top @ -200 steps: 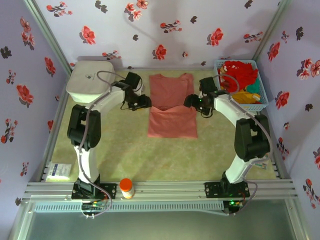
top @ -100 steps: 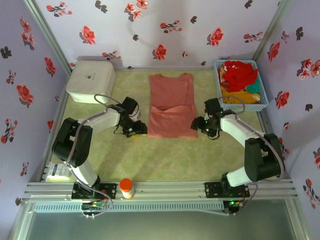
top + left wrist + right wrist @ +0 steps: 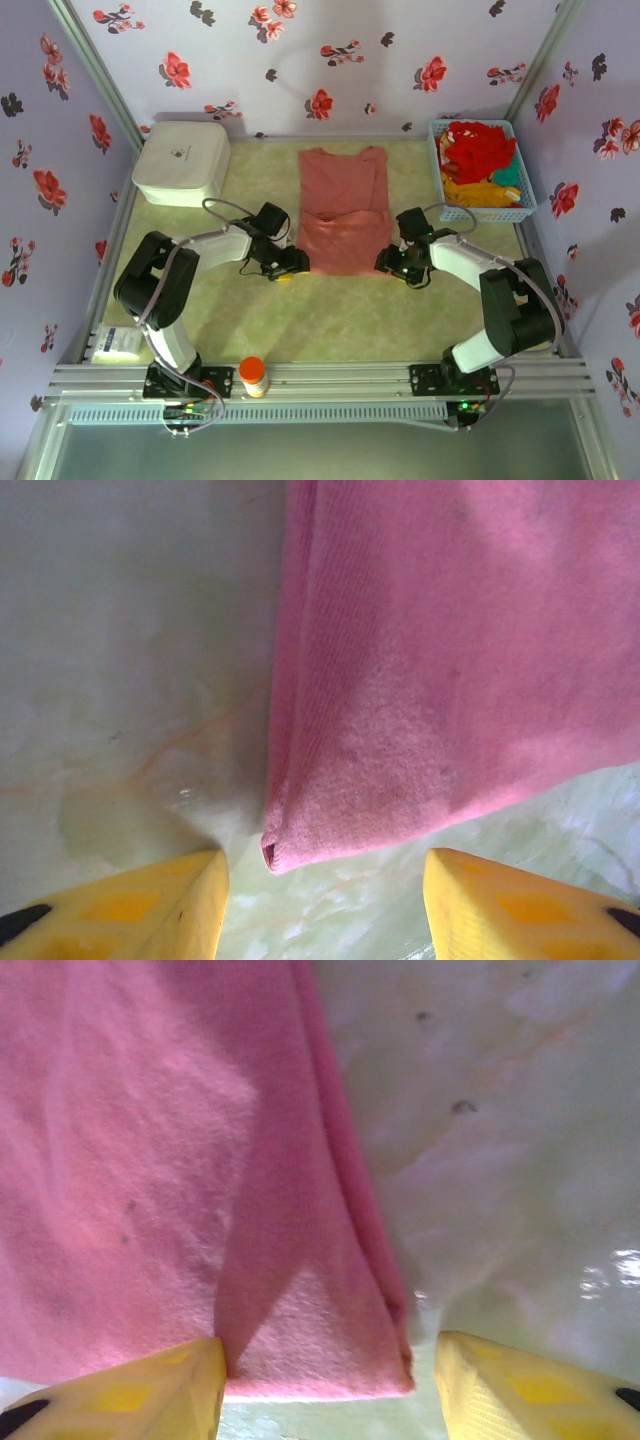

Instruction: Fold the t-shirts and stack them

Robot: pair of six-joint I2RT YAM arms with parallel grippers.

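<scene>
The pink shirt's near corner is still just ahead. My left gripper will move outward over it next, until the cloth is between its open fingers.
A salmon-pink t-shirt lies flat mid-table, collar away from me, with a fold line across its middle. My left gripper sits low at its near left corner and my right gripper at its near right corner. In the left wrist view the left gripper is open, and the pink corner lies just ahead, between the yellow fingers. In the right wrist view the right gripper is open astride the hem corner, with its left finger against the cloth. More t-shirts, red, orange-yellow and teal, fill the basket.
The light-blue lattice basket stands at the back right and a white rounded box at the back left. An orange-capped bottle and a white packet lie by the near rail. The green mat stretches in front of the shirt.
Both grippers came down from the shirt's middle to its near corners and moved in close. The right jaws have narrowed. The shirt lies as before.
</scene>
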